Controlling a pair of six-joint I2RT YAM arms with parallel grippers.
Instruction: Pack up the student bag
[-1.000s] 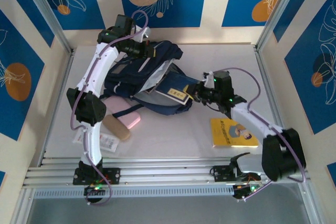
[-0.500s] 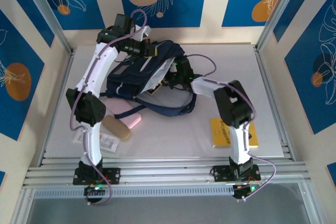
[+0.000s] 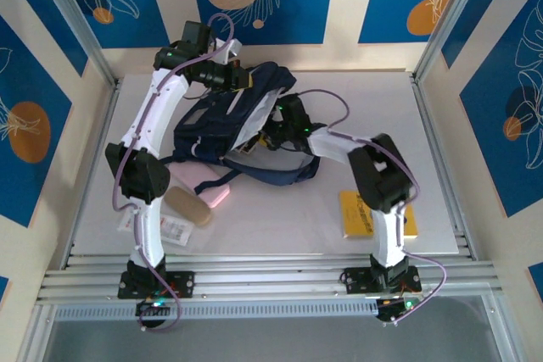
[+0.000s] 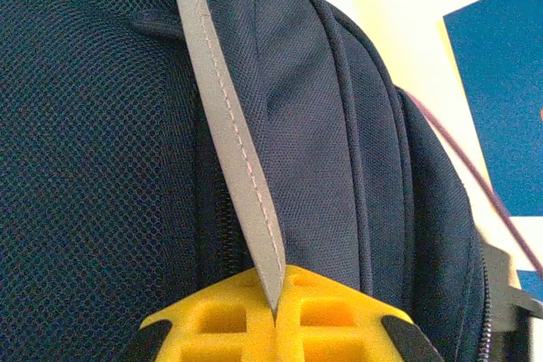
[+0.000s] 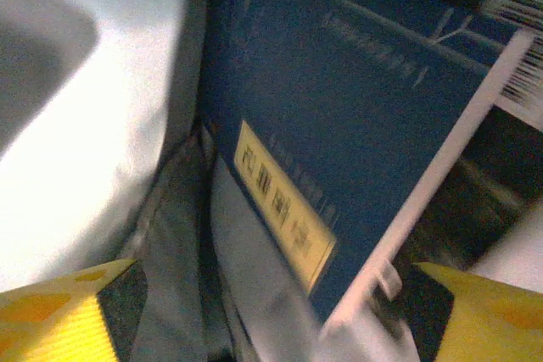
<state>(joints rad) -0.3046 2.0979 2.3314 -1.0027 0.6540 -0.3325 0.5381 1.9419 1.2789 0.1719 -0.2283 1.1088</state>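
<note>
I will next lower the grey strap and the bag's top with my left gripper, then let the strap go.
The navy student bag (image 3: 216, 116) lies at the back middle of the table, its mouth held open towards the right. My left gripper (image 3: 242, 82) is at the bag's top, and its yellow fingers (image 4: 276, 315) are shut on a grey strap (image 4: 242, 158) of the bag (image 4: 93, 167). My right gripper (image 3: 273, 129) reaches into the mouth. In the right wrist view it (image 5: 271, 328) stands open, fingers far apart, right behind a blue book (image 5: 356, 99) with a yellow label that leans inside the bag against pale lining (image 5: 76, 125).
A yellow book (image 3: 373, 214) lies on the table near the right arm's base. A pink case (image 3: 208, 184), a tan case (image 3: 187, 205) and a white packet (image 3: 174, 228) sit left of front, beside the left arm. Metal frame posts border the table.
My right gripper carried the blue book from the table right of the bag into the bag's mouth and has opened. The left gripper kept its hold on the bag's top.
</note>
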